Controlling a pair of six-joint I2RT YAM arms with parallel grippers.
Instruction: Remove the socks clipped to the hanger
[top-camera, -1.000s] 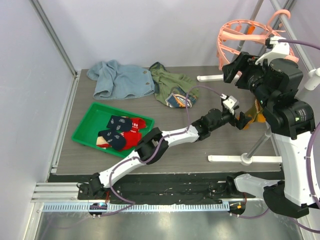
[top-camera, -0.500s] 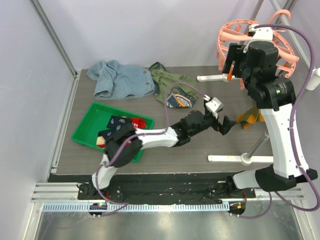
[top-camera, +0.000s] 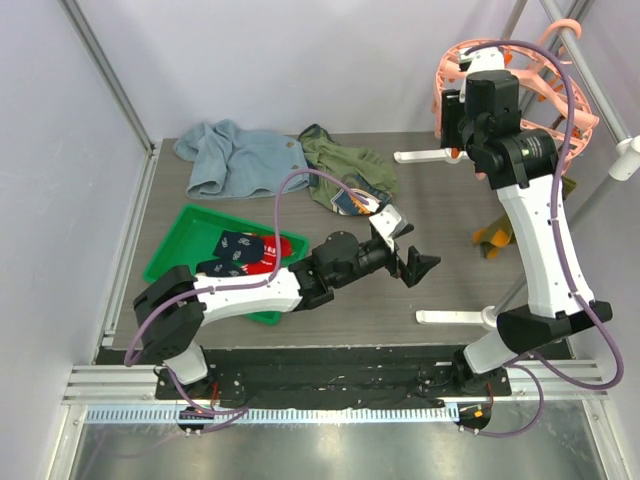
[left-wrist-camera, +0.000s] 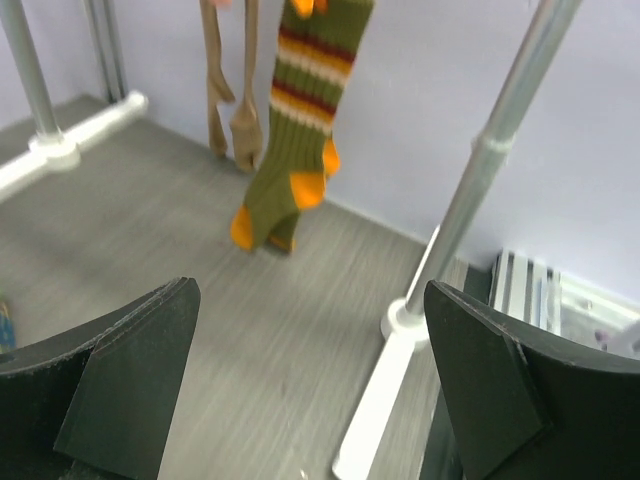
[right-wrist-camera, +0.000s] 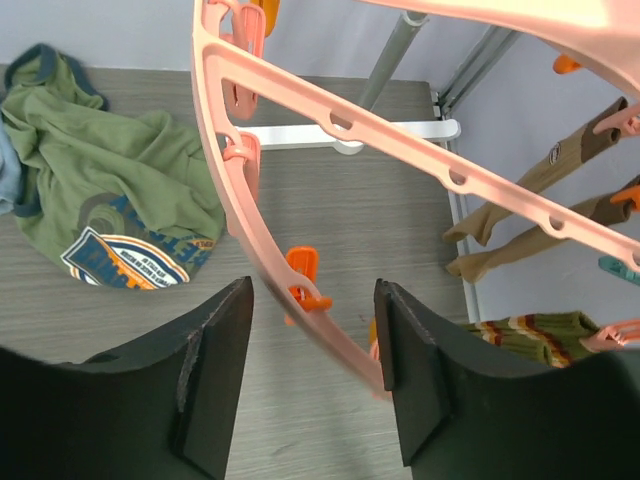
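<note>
The left gripper should bring its open fingers to the right in the top view, so that they go around the upper cream stripe of the olive sock (right-wrist-camera: 530, 335), which hangs there.
The salmon-pink hanger (top-camera: 520, 70) hangs at the back right. My right gripper (top-camera: 452, 125) is open at its left rim. In the right wrist view the ring (right-wrist-camera: 300, 140) passes between the open jaws of the right gripper (right-wrist-camera: 315, 370), with an orange clip (right-wrist-camera: 302, 275) below it. Tan socks (right-wrist-camera: 520, 210) and an olive striped sock (right-wrist-camera: 530, 335) hang clipped. My left gripper (top-camera: 412, 266) is open and empty over the table. It (left-wrist-camera: 310, 380) faces the olive sock with orange toes (left-wrist-camera: 300, 130) and the tan socks (left-wrist-camera: 228, 100). Navy (top-camera: 240, 245) and red socks (top-camera: 268, 262) lie in the tray.
A green tray (top-camera: 165, 262) sits at the left. A light-blue garment (top-camera: 235, 158) and an olive-green garment (top-camera: 345, 170) lie at the back. Grey rack poles (left-wrist-camera: 480, 170) stand on white feet (top-camera: 470, 317) on the right.
My left gripper has drawn back to the left, away from the hanging olive sock. My right arm has lowered and swung left, to the hanger's rim.
</note>
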